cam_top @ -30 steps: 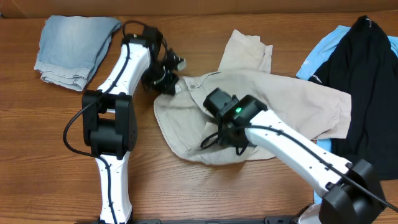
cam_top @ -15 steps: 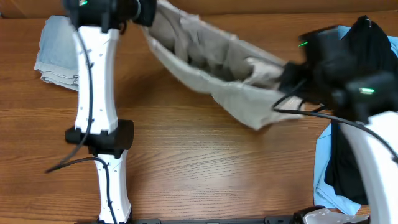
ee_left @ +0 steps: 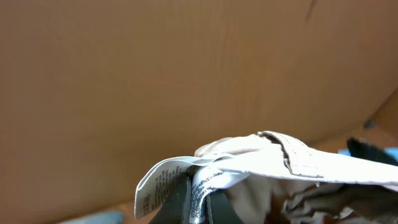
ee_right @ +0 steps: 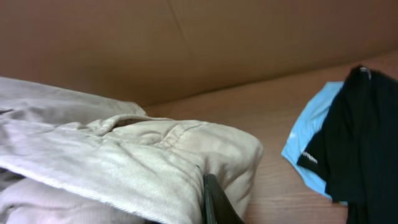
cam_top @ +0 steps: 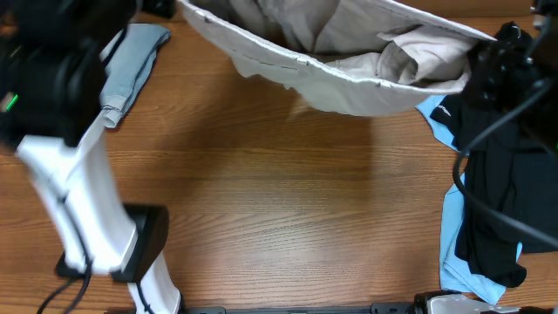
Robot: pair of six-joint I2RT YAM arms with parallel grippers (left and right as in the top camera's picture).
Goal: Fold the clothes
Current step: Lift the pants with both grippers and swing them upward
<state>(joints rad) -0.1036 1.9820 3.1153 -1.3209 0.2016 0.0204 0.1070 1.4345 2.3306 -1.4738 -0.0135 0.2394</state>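
The bare tabletop lies open below my right gripper and toward my base, so next my gripper needs to lower and draw back to release the bunched fold point(ee_right: 143, 162) there.
The clothes point(cam_top: 349, 61), one large beige garment, hang in the air across the far side of the table, stretched between both arms. In the left wrist view my left gripper point(ee_left: 198, 188) is shut on the garment's edge, pinching cloth right beside its white label point(ee_left: 158, 185). In the right wrist view my right gripper point(ee_right: 209, 194) is shut on a bunched beige fold point(ee_right: 143, 162); only one dark finger point(ee_right: 214, 202) shows, the other is buried in cloth. In the overhead view the right gripper point(cam_top: 478, 77) holds the garment's right end. The left end runs off the top edge.
A faded light-blue denim piece point(cam_top: 131, 61) lies at the far left, partly behind my blurred left arm point(cam_top: 61, 148). A black top point(cam_top: 506, 174) lies over a sky-blue top point(cam_top: 455, 253) along the right edge. A brown wall point(ee_left: 186, 74) stands behind the table.
Both arms have lifted the beige garment off the table and drawn apart, left arm up-left and right arm to the right, so it now hangs stretched instead of crumpled.
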